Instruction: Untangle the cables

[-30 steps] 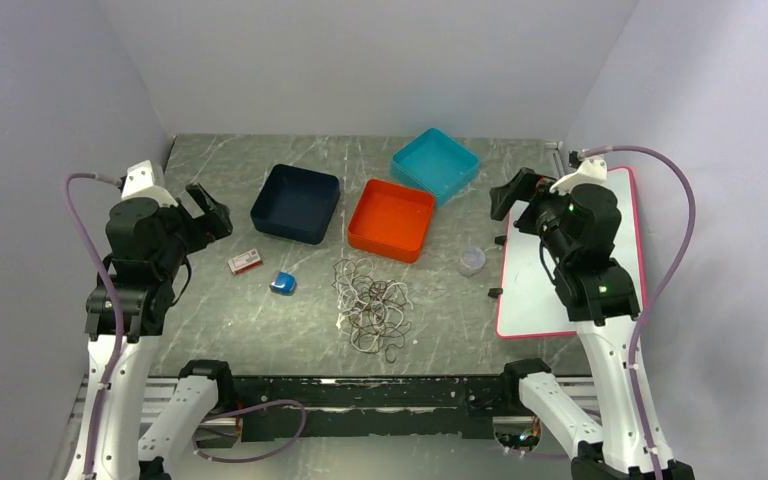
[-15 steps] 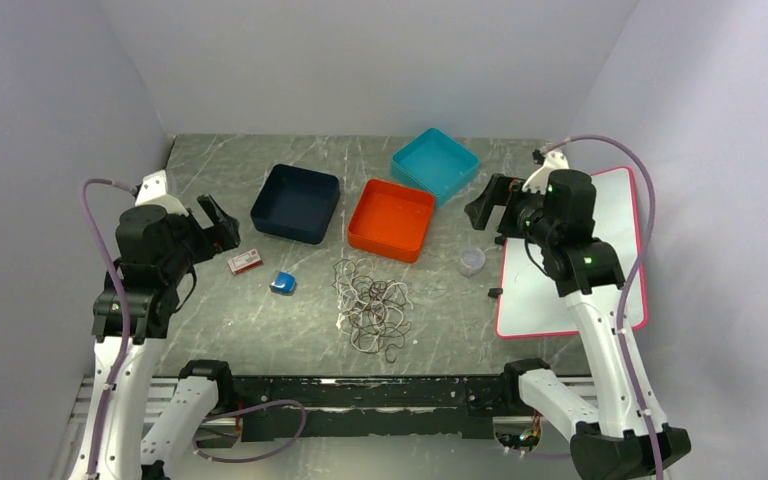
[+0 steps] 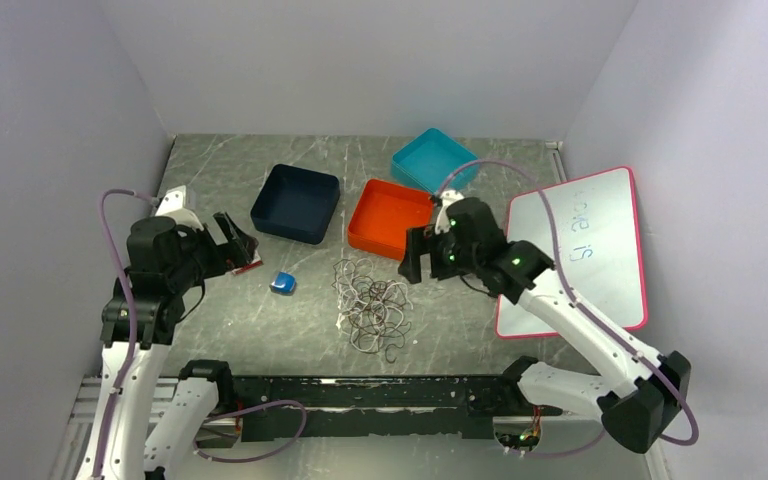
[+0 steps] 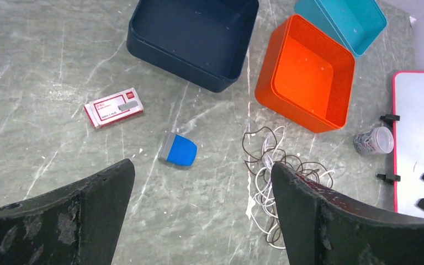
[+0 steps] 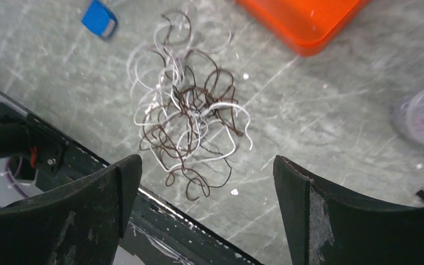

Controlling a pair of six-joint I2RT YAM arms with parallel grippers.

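Note:
The right gripper comes down onto the loose white cable end (image 3: 406,295) (image 5: 248,126) at the heap's edge next, because that cable end sticks out clear of the tangled loops.
The cables (image 3: 372,305) lie as one tangled heap of thin white and dark brown loops on the grey marbled table, near its front edge. My left gripper (image 3: 243,243) hangs open at the left, well apart from the heap. In the left wrist view the cables (image 4: 265,165) sit just inside the right finger, below the open gripper (image 4: 201,168). My right gripper (image 3: 418,258) hovers open just right of and behind the heap. From the right wrist the cables (image 5: 187,116) spread ahead of the open gripper (image 5: 207,160). Nothing is held.
A navy box (image 3: 290,232), an orange box (image 3: 385,245) and a teal box (image 3: 412,176) stand behind the heap. A small blue object (image 3: 282,283) and a red-and-white packet (image 4: 114,107) lie to the left. A plastic cup (image 4: 374,141) and a pink-rimmed whiteboard (image 3: 600,280) are on the right.
My right arm has swung left off the whiteboard to hover beside the cable heap. My left gripper has moved a little right and down over the red-and-white packet. Both stay open.

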